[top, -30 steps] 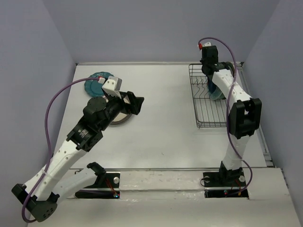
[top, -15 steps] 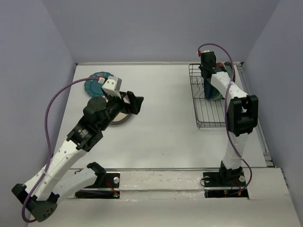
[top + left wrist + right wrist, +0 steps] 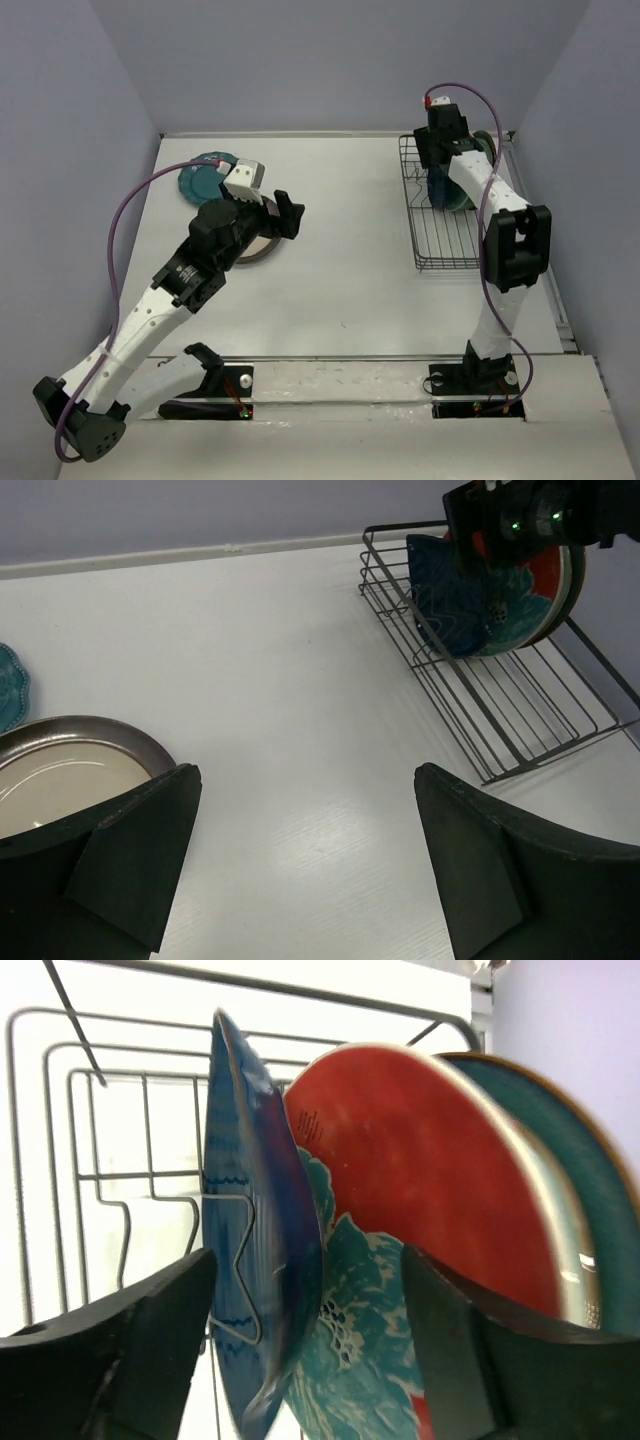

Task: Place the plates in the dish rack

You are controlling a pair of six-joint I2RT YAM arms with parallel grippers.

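The plate lies below the left gripper, to its left in the top view, so the left gripper will cross and go down onto the unracked cream plate's rim farthest from the rack.
The black wire dish rack (image 3: 442, 246) stands at the back right. Three plates stand upright in it: a navy plate (image 3: 255, 1230), a red-and-teal floral plate (image 3: 420, 1190) and a dark teal plate (image 3: 570, 1160). My right gripper (image 3: 308, 1295) hangs over them, open, its jaws straddling the navy plate with a gap on both sides. At the left, a scalloped teal plate (image 3: 204, 176) and a cream plate with a brown rim (image 3: 60, 780) lie flat on the table. My left gripper (image 3: 307, 810) is open and empty, hovering just right of the cream plate.
The near half of the rack (image 3: 520, 715) holds no plates. A white ledge runs along the table's right side behind the rack. Purple-grey walls close in the back and both sides.
My right gripper has opened and let go of the navy plate, which now stands in the rack. The left arm has shifted slightly, still open.
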